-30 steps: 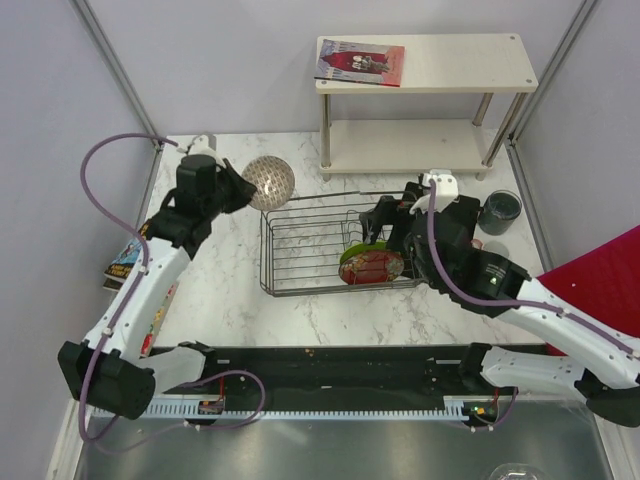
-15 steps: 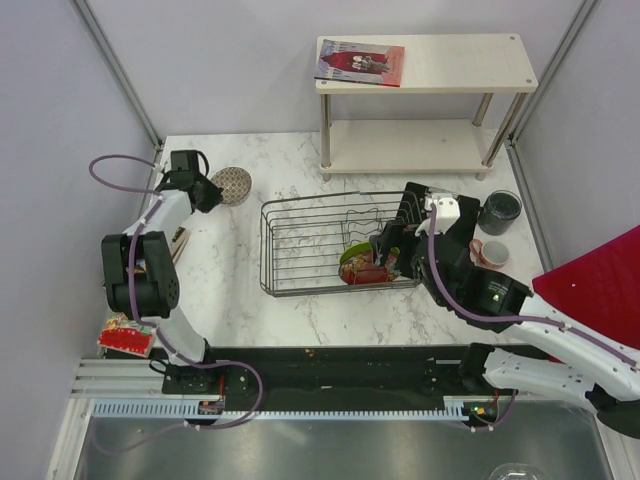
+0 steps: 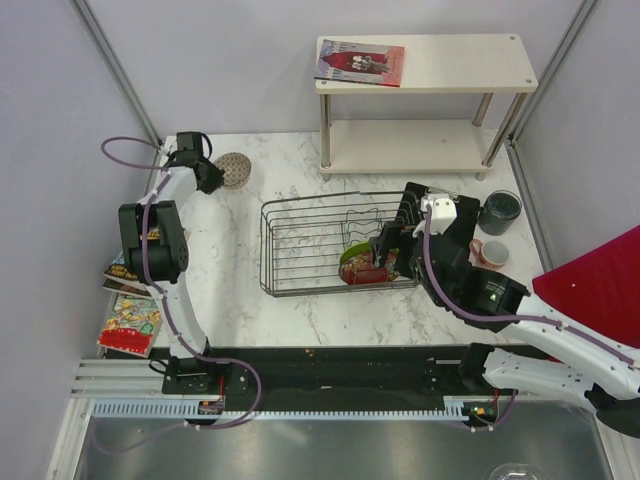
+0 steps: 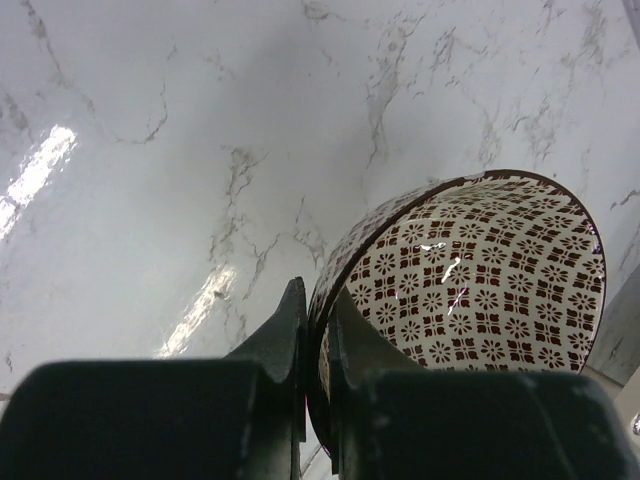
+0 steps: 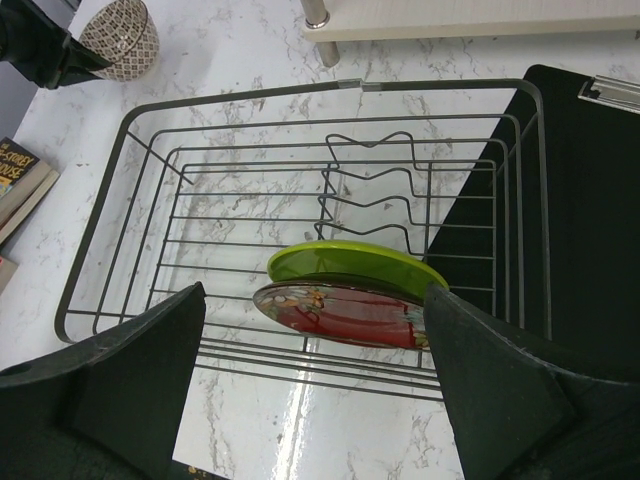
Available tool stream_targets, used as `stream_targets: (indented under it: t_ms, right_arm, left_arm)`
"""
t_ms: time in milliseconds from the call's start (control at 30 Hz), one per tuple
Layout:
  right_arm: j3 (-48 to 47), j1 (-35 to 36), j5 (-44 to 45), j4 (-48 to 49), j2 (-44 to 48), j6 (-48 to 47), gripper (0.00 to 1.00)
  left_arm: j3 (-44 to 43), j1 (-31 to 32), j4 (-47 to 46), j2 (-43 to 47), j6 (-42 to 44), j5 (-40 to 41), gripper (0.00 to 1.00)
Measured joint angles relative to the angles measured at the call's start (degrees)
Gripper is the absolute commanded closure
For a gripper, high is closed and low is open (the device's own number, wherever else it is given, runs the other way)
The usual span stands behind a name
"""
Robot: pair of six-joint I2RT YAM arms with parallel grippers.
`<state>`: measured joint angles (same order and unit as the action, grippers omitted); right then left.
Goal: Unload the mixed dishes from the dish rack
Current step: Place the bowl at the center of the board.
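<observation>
The grey-beige patterned small bowl [image 3: 235, 169] goes onto the marble next, as my left gripper moves down and slightly back.
My left gripper [image 3: 212, 175] is shut on the rim of the grey-beige patterned small bowl [image 3: 235, 169] at the table's far left back. In the left wrist view the fingers [image 4: 290, 335] pinch the bowl [image 4: 480, 280] wall, low over the marble. The dish rack [image 3: 266, 250] holds the lime-green plate [image 5: 355, 265] and the red patterned dish [image 5: 345, 312], leaning together at its near right. My right gripper [image 5: 315, 300] is open just above them, a finger on either side. The dark cup [image 3: 498, 210] and the pink cup [image 3: 491, 253] stand right of the rack.
A black flat board [image 5: 590, 200] lies against the rack's right side. A two-level shelf [image 3: 450, 70] with a book [image 3: 360, 60] stands at the back. Books [image 3: 130, 300] lie on the table along its left edge. A red cloth [image 3: 600, 285] is at the right.
My left arm has swung the bowl left and back and lowered it toward the table corner. My right gripper has settled slightly lower over the two plates.
</observation>
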<state>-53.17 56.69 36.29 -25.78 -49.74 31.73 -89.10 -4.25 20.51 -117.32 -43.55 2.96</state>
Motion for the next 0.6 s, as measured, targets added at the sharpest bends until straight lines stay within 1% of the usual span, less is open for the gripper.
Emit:
stream_targets:
  t_ms: [100,467,500,567,600]
  right_arm:
    - [0.0,0.0,0.0,0.0,-1.0,0.0,0.04]
    - [0.0,0.1,0.0,-0.2,-1.4,-0.3,0.04]
    - [0.0,0.1,0.0,-0.2,-1.3,-0.3,0.04]
    - [0.0,0.1,0.0,-0.4,-1.0,-0.3,0.04]
    - [0.0,0.1,0.0,-0.4,-0.8,-0.3,0.04]
  left_arm:
    - [-1.5,-0.2,0.7,-0.5,0.2,0.1,0.98]
    - [-1.5,-1.2,4.6,-3.7,2.9,2.4,0.98]
    - [-1.5,-1.3,4.5,-3.7,3.0,2.8,0.95]
    - [-1.5,-1.4,4.4,-3.7,3.2,3.1,0.83]
    - [-1.5,-1.4,4.3,-3.7,3.4,3.2,0.67]
